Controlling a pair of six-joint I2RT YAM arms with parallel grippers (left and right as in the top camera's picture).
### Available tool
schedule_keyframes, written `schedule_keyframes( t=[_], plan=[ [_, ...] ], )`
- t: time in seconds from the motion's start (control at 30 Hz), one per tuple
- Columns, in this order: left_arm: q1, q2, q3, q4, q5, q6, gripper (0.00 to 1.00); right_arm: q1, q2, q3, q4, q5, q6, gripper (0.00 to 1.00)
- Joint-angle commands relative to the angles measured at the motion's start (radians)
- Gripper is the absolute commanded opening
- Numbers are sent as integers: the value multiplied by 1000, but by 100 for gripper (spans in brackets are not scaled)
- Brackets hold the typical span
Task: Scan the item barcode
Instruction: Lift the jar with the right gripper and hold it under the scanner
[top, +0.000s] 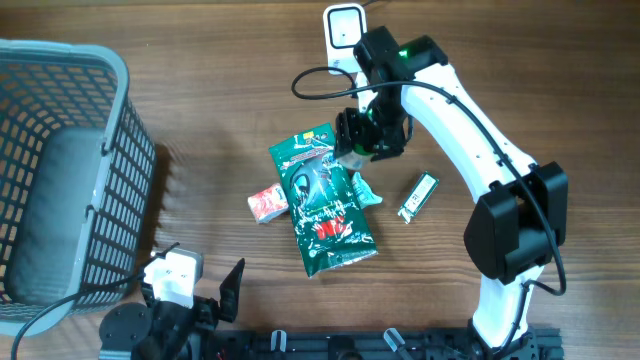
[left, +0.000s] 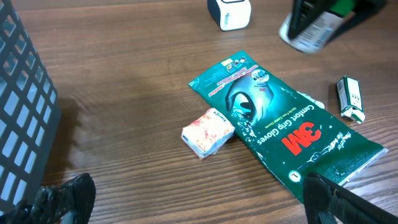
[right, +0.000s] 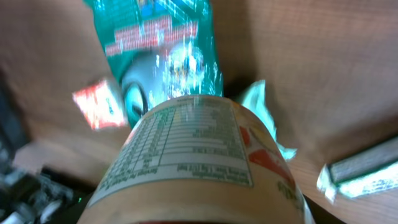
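Observation:
Bare wood lies right of my right gripper in the overhead view, so next I need to carry the container (right: 193, 155) with my right gripper outward to the scanner, then across there to release.
My right gripper (top: 368, 135) is shut on a round container (right: 193, 155) with a nutrition label on pale orange. It hangs above the table, just below the white scanner (top: 345, 28). In the left wrist view the container (left: 309, 32) shows at the top right, beside the scanner (left: 229, 12). The lower middle of the right wrist view is filled by the container, which hides most of the right fingers. My left gripper (top: 200, 290) stands open at the front left, its fingers (left: 65, 199) wide apart over bare wood.
A green 3M gloves packet (top: 322, 200) lies mid-table with a red-and-white packet (top: 267, 204) at its left and a teal wrapper (top: 366, 190) at its right. A small green-and-white pack (top: 418, 197) lies further right. A grey basket (top: 60, 150) stands far left.

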Motion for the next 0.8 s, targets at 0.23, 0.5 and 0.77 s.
schedule_keyframes(
  t=[0.23, 0.5, 0.77],
  plan=[
    [0, -5, 0, 2, 12, -9, 100, 0, -17, 8, 549, 406, 26, 56],
    [0, -5, 0, 2, 12, -9, 100, -5, 98, -58, 1051, 564, -110, 56],
    [0, -5, 0, 2, 12, -9, 100, -10, 290, -58, 1400, 612, -209, 56]
  ],
)
